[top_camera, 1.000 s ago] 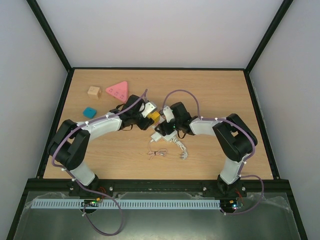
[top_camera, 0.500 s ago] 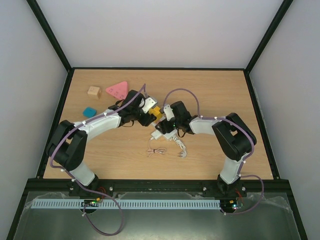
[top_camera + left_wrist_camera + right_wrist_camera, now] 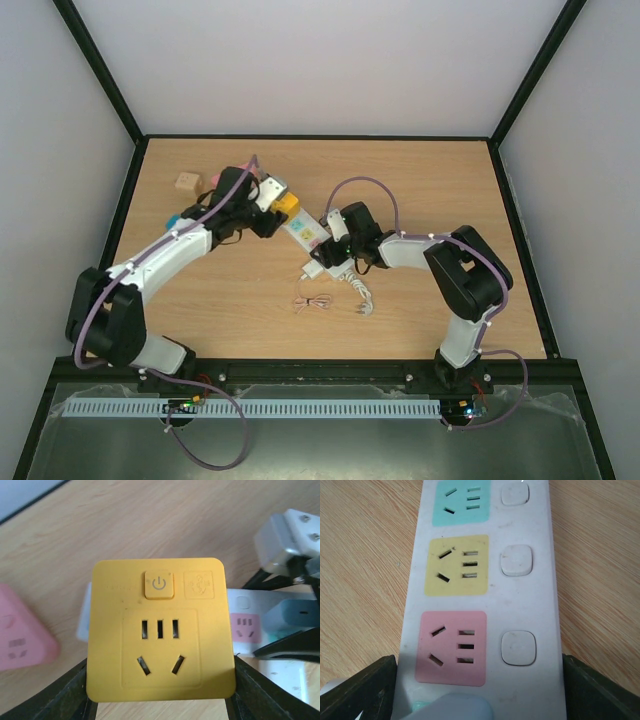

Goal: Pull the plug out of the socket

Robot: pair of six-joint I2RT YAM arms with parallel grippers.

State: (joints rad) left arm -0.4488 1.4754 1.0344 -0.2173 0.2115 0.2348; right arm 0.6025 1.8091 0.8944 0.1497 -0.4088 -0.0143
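Note:
Next I will carry the cube in my left gripper down to bare tabletop off the socket, below and to the gripper's left in the top view, and release it.
The socket (image 3: 305,238), a long white strip with teal, yellow and pink outlet patches (image 3: 457,565), lies slantwise mid-table. My right gripper (image 3: 331,252) (image 3: 480,690) is shut across its width near the near end. The plug (image 3: 314,268), a small pale boxy charger (image 3: 451,707), sits in the strip just behind those fingers. My left gripper (image 3: 283,202) (image 3: 161,696) is shut on a yellow cube adapter (image 3: 160,630) with an outlet face and power button. It holds the cube clear of the strip's far end.
The thin pinkish cable (image 3: 314,303) and the strip's white curled cord (image 3: 362,298) lie toward the near edge. A cream cube (image 3: 187,182) adapter and a blue piece (image 3: 174,220) sit at the far left. A pink triangular block (image 3: 20,635) lies beside the left arm.
My left gripper has swung up and to the left, carrying the yellow cube off the strip and uncovering the coloured patches. The right arm stayed put.

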